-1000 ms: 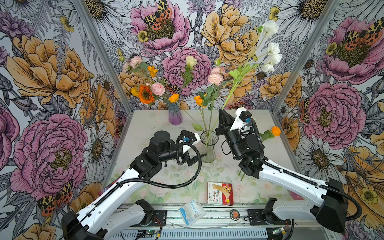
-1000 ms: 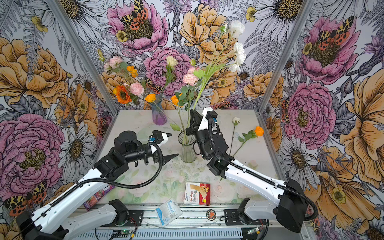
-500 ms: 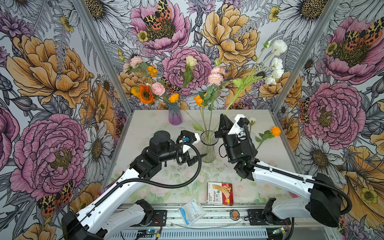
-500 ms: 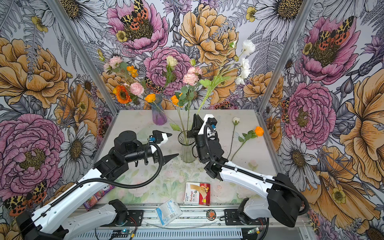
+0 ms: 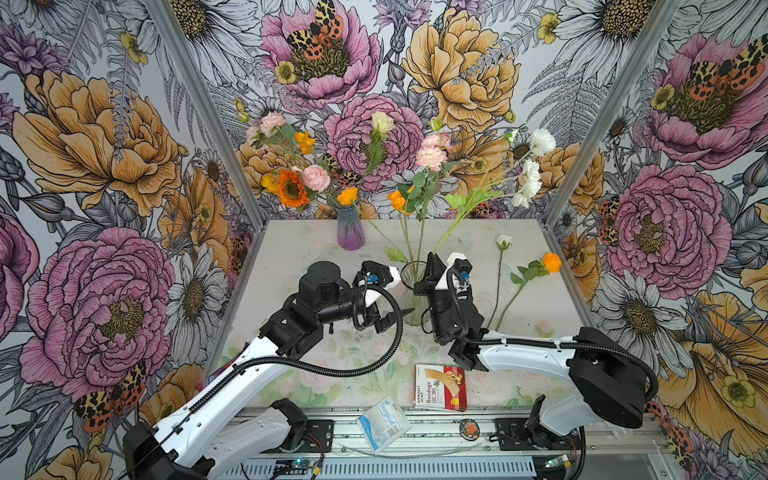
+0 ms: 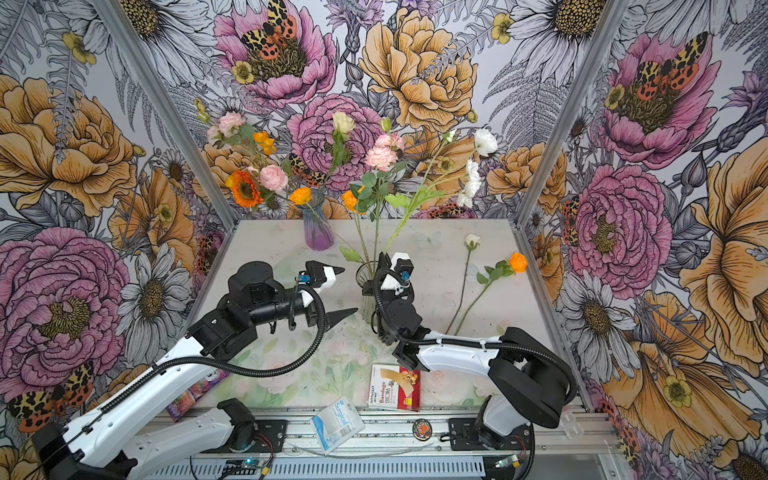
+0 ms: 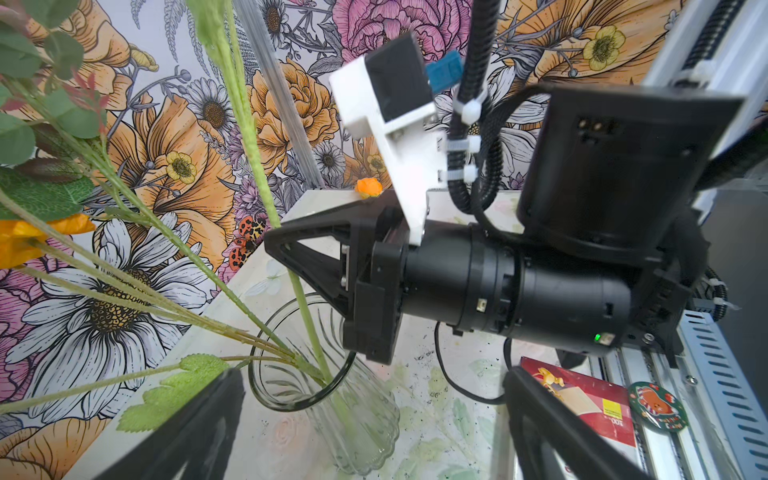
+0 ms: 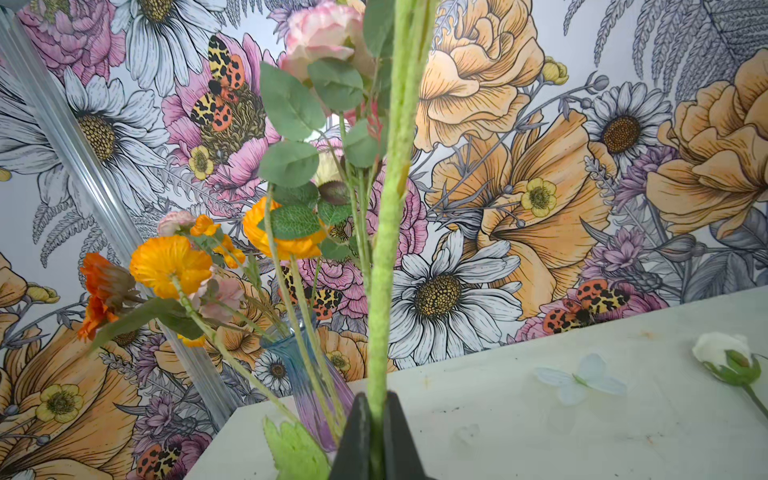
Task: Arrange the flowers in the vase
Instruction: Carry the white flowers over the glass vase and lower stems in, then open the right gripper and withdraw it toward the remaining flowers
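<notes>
I will lower my right gripper toward the vase rim (image 5: 411,273) and let go of the fuzzy green stem, because the stem's lower end is already inside the glass.
A clear ribbed glass vase (image 5: 413,291) (image 6: 368,293) (image 7: 324,395) stands mid-table and holds an orange flower (image 5: 397,200) and a pink flower (image 5: 432,156). My right gripper (image 5: 430,259) (image 6: 384,259) (image 8: 376,419) sits just above the rim, shut on the fuzzy green stem (image 8: 390,208) of a white-headed flower (image 5: 540,141). That stem's lower end reaches into the vase mouth. My left gripper (image 5: 401,291) (image 6: 347,291) (image 7: 372,374) is open beside the vase, holding nothing. A white bud (image 5: 503,240) (image 8: 723,349) and another orange flower (image 5: 552,262) lie on the table at the right.
A purple vase (image 5: 350,228) (image 8: 307,386) with several flowers stands at the back. A bandage box (image 5: 441,387), a surgical pack (image 5: 382,419) and a round badge (image 5: 468,428) lie at the front edge. Patterned walls close three sides.
My right gripper has come down toward the vase rim with the white-headed flower, whose heads dropped and leaned right. The left arm has stayed still.
</notes>
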`<state>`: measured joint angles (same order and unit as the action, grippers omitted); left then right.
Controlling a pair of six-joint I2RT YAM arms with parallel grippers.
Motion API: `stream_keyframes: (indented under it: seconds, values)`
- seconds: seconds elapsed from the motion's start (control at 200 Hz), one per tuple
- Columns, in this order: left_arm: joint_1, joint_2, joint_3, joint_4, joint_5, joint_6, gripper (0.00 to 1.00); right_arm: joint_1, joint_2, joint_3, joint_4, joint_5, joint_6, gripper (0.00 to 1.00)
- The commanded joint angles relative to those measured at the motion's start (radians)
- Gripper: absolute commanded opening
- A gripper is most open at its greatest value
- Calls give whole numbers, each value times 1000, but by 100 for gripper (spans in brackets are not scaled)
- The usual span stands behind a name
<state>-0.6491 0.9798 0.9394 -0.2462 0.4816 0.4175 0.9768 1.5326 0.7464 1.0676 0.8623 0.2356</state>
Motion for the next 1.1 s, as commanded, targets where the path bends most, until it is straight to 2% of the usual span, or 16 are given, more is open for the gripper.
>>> stream_keyframes:
  seconds: [0.0,0.105,0.34,0.54,0.786,0.946,1.096]
  values:
    - [10,-1,2,5,28,-8,99,12,37,-1,34,33,65,0]
    - [9,-1,2,4,28,-8,99,17,65,18,-4,36,88,2]
    - [9,-2,4,4,37,-10,99,16,74,31,-78,46,143,17]
    - [10,-5,4,2,39,-11,99,16,48,47,-158,36,154,22]
    - [9,-9,4,3,41,-13,99,17,-4,68,-287,24,175,37]
    - [8,-9,4,1,42,-13,99,15,-51,60,-321,18,177,39]
    - [8,-9,4,0,47,-14,99,15,-128,68,-431,5,172,48]
